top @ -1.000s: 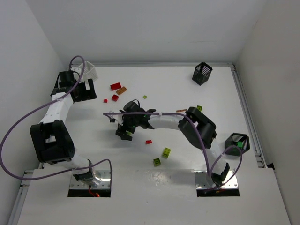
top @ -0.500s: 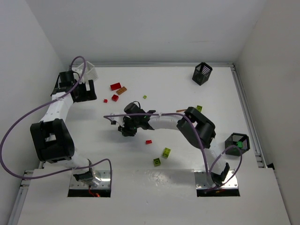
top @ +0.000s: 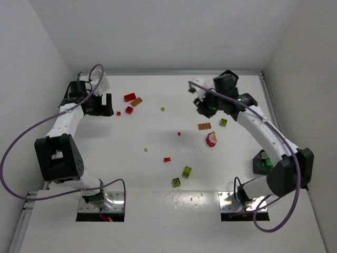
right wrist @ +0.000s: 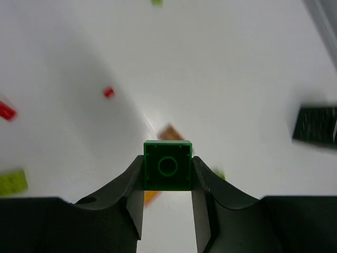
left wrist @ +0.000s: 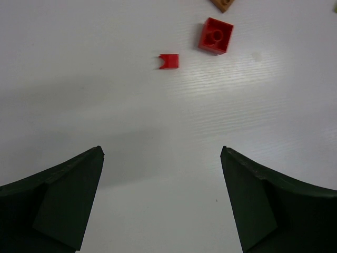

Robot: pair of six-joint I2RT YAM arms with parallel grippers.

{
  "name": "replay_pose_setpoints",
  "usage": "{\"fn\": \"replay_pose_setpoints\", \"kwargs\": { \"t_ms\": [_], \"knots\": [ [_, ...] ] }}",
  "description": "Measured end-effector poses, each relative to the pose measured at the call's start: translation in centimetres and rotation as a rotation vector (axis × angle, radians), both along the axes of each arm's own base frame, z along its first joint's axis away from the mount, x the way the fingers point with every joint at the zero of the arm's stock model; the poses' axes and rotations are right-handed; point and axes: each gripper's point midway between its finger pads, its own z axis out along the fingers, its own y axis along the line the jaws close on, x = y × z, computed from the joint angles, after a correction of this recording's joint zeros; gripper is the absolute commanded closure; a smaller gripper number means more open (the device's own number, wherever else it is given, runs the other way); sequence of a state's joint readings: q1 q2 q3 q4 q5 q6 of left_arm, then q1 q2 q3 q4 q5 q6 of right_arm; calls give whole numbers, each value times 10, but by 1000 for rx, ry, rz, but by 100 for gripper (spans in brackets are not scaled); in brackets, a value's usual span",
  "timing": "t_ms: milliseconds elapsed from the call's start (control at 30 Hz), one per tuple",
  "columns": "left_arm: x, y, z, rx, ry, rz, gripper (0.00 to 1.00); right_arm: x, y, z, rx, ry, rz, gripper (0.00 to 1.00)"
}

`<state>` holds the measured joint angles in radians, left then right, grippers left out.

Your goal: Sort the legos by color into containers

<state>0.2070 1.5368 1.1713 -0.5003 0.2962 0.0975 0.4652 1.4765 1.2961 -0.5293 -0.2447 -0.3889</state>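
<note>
I will move my right gripper back and to the right in the top view next, over the open black basket (top: 263, 163) (right wrist: 318, 125), because green pieces are already inside that basket.
My right gripper (right wrist: 167, 169) is shut on a dark green lego brick (right wrist: 167, 165), held off the table; in the top view this gripper (top: 202, 105) hangs at the back right. Below it lie an orange-brown plate (top: 204, 126) and a yellow-green brick (top: 223, 122). A black basket (top: 266, 161) with green pieces inside stands at the right edge. My left gripper (left wrist: 162, 158) is open and empty over bare table at the back left (top: 104, 104). A red brick (left wrist: 215, 35) and a small red piece (left wrist: 169, 61) lie ahead of it. A white basket (top: 103, 82) stands behind the left wrist.
More legos are scattered about: a red brick (top: 129, 97), an orange-brown one (top: 137, 101), a small red plate (top: 167, 159), two yellow-green bricks (top: 187, 171) near the front, and a red-and-white piece (top: 211, 139). Walls close in the table at the back and sides.
My right arm has swung from the middle left of the table to the back right, its gripper now shut on the green brick. The left gripper has shifted slightly to the right.
</note>
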Motion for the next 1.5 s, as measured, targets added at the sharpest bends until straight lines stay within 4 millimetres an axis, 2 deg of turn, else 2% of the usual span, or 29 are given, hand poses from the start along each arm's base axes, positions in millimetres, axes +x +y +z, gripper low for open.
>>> {"fn": "replay_pose_setpoints", "kwargs": {
  "t_ms": [67, 133, 233, 333, 467, 600, 733, 967, 1233, 1367, 1433, 1500],
  "knots": [
    [1, -13, 2, 1, 1, -55, 0, -6, -55, -6, -79, 39, -92, 88],
    [3, -33, 5, 8, -7, -118, 0, -20, -107, -21, -167, 102, -174, 89],
    [7, -66, 11, 21, -22, -217, 0, -55, -165, -38, -280, 199, -264, 91],
    [10, -95, 14, 30, -32, -294, 0, -89, -209, -41, -365, 253, -345, 92],
    [8, -119, 6, 30, -10, -354, 0, -124, -245, -30, -434, 273, -435, 92],
    [6, -127, -4, 36, 17, -373, 0, -155, -268, -28, -507, 308, -485, 93],
    [5, -132, -7, 42, 26, -384, 0, -185, -282, -41, -571, 391, -502, 94],
    [2, -144, -7, 48, 25, -412, 0, -215, -298, -67, -635, 522, -506, 92],
    [0, -146, -8, 63, 26, -419, 0, -216, -318, -90, -663, 635, -523, 91],
    [-8, -151, -14, 80, 37, -452, 0, -214, -328, -100, -656, 690, -535, 82],
    [-13, -156, -16, 86, 43, -473, 0, -213, -332, -102, -654, 696, -542, 73],
    [-16, -159, -18, 93, 45, -491, 0, -211, -336, -101, -654, 693, -551, 70]
  ]
}}
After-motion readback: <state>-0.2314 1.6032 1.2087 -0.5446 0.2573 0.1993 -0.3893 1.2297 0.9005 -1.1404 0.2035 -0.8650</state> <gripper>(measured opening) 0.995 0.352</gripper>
